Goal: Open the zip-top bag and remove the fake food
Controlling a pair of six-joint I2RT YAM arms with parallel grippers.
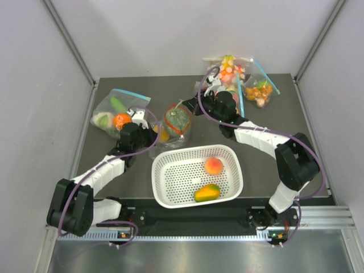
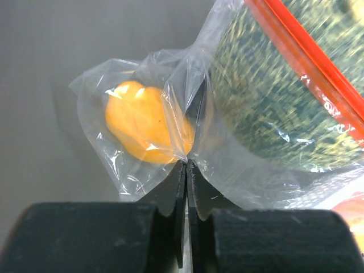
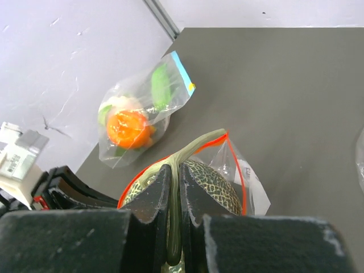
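I will next lift the melon (image 1: pixel 177 118) with my right gripper back over the basket's bare bottom and lower it to release it, because the space beside the peach is free.
The zip-top bag (image 1: pixel 177 123), clear with a red-orange strip (image 3: pixel 236 165), stands open-mouthed behind the white basket (image 1: pixel 161 185). The dark green netted melon (image 1: pixel 177 118) fills its mouth. My right gripper (image 1: pixel 191 108) is shut on the melon's pale green stem (image 3: pixel 193 149), above the melon (image 3: pixel 219 185). My left gripper (image 1: pixel 151 136) is shut on a fold of the bag's lower plastic (image 2: pixel 186 162), between a small orange piece (image 2: pixel 142 122) and the melon (image 2: pixel 273 96), both inside the bag. An orange-red peach (image 1: pixel 214 165) and a yellow-orange mango (image 1: pixel 207 193) lie in the basket.
A blue-zipped bag of toy food (image 1: pixel 116 114) lies at the back left, also in the right wrist view (image 3: pixel 136 119). More blue-zipped bags (image 1: pixel 259 91) and a bag of toys (image 1: pixel 227 71) lie at the back right, behind my right arm. Grey walls flank the table.
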